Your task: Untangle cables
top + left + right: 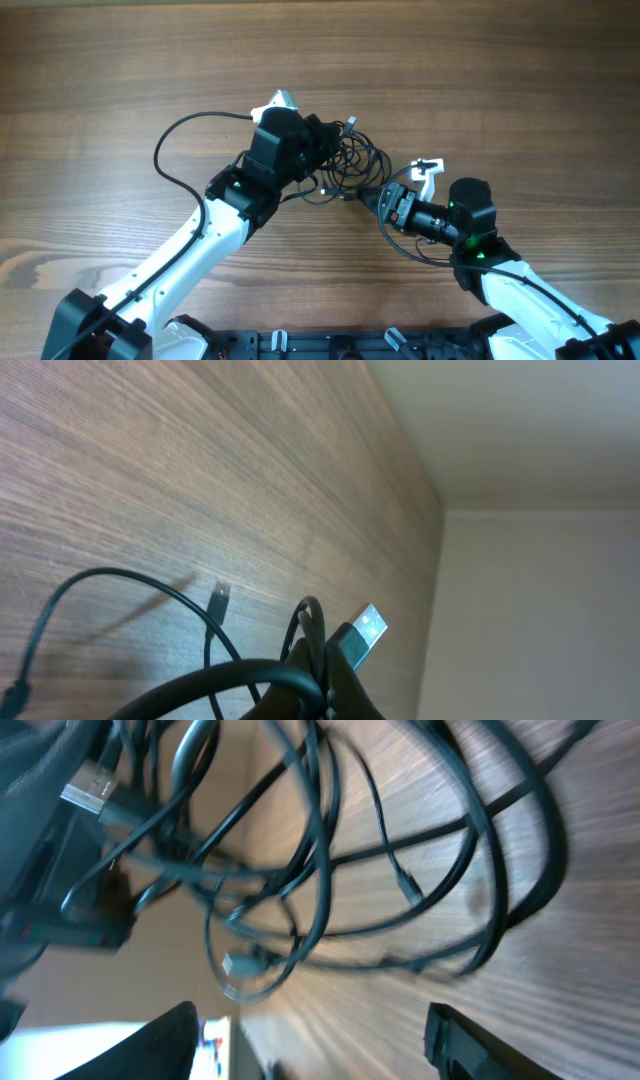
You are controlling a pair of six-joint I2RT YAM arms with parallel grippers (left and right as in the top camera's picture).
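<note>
The left gripper should next swing the strands to the right in the overhead view, over to the right gripper, then draw back to the left and let go of them.
The cables (352, 160) form a tangled bundle of thin black wires at the table's middle, between my two grippers. My left gripper (328, 138) is at the bundle's left edge. In the left wrist view it (325, 682) is shut on black strands next to a silver USB plug (366, 626), and a small plug end (219, 598) hangs over the wood. My right gripper (373, 196) is just right of the bundle. In the right wrist view its fingers (310, 1040) are wide apart and empty, with the cable loops (300, 870) and a USB plug (92, 788) ahead of them.
The wooden table (520, 80) stretches all around. A thicker black arm cable (165, 150) loops out to the left of my left arm. A black rail (330, 345) runs along the front edge. A pale wall (540, 610) shows beyond the table edge.
</note>
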